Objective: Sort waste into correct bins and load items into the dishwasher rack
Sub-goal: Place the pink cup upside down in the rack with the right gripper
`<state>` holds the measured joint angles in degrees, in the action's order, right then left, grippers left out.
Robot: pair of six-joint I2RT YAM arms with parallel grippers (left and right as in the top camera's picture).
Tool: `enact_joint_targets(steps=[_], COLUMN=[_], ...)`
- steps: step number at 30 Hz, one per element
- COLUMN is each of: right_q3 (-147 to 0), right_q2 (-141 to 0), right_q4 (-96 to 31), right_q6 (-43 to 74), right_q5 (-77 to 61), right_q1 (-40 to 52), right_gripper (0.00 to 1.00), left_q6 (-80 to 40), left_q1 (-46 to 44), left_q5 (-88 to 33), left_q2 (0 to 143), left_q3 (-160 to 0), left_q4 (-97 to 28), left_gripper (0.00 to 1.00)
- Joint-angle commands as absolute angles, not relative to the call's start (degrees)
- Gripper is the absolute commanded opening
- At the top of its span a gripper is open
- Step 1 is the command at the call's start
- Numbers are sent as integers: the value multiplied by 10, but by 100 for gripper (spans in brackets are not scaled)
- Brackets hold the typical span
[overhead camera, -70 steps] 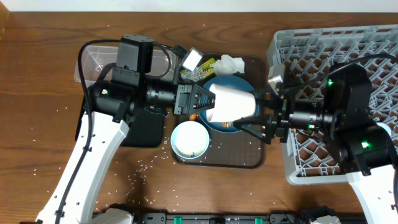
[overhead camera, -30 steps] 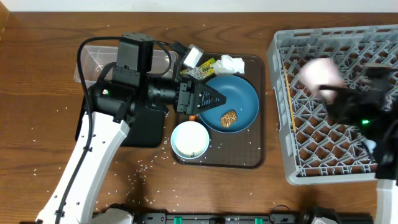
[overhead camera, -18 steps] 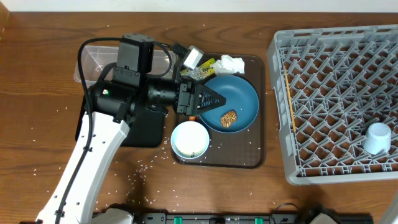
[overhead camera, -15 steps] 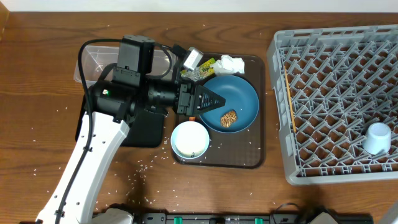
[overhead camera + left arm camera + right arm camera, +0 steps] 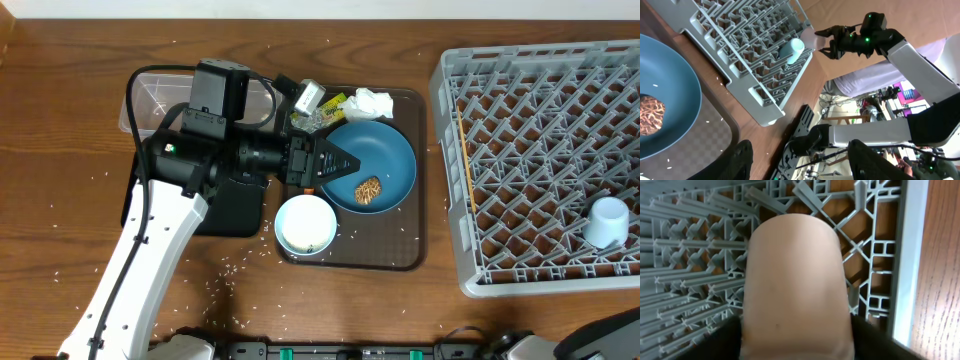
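Observation:
My left gripper should next tilt down and then lower onto the plate's rim by the black tray, because the brown food lump lies away from that part of the plate's rim.
My left gripper (image 5: 340,160) (image 5: 805,160) hangs open and empty over the left rim of the dark blue plate (image 5: 385,160) (image 5: 665,95). A brown food lump (image 5: 368,190) (image 5: 650,107) lies on that plate. The white bowl (image 5: 306,224) sits just in front of it. White tissue (image 5: 372,100) and a yellow-green wrapper (image 5: 325,108) lie behind the plate. A pale cup (image 5: 606,222) (image 5: 792,50) (image 5: 795,280) rests in the near right corner of the grey rack (image 5: 530,130) (image 5: 700,240). My right gripper (image 5: 800,340) (image 5: 832,42) is opening around a second cup, the pink one, beside it.
The plate, bowl and waste lie on a dark brown serving tray (image 5: 350,255). A clear tub (image 5: 150,95) and a black tray (image 5: 235,205) sit under my left arm. Rice grains are scattered over the wooden table (image 5: 60,200).
The right gripper took the pink cup from over the plate to the rack's near right corner. There it set the cup down and began to spread its jaws. The left arm has stayed put.

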<state>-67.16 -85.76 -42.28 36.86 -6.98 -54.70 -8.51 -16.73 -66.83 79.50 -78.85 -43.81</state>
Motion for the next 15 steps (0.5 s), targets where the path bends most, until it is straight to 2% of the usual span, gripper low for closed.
enact_joint_targets(steps=[1, 7, 12, 15], right_q3=[-678, -700, -733, -735], right_q2=[-870, -850, -788, -736], right_q4=[-420, -405, -415, -428], right_q6=[376, 344, 289, 249], right_q5=[-115, -254, -430, -438], right_q1=[-562, -573, -545, -488], right_gripper=[75, 80, 79, 78], left_q6=[-73, -73, -73, -70], left_q1=[-168, -168, -181, -203], left_q5=[-663, -628, -432, -284], left_q2=[794, 793, 791, 794], left_q3=[-790, -790, -790, -790], left_q4=[-441, -452, -500, -507], left_gripper=[62, 61, 61, 61])
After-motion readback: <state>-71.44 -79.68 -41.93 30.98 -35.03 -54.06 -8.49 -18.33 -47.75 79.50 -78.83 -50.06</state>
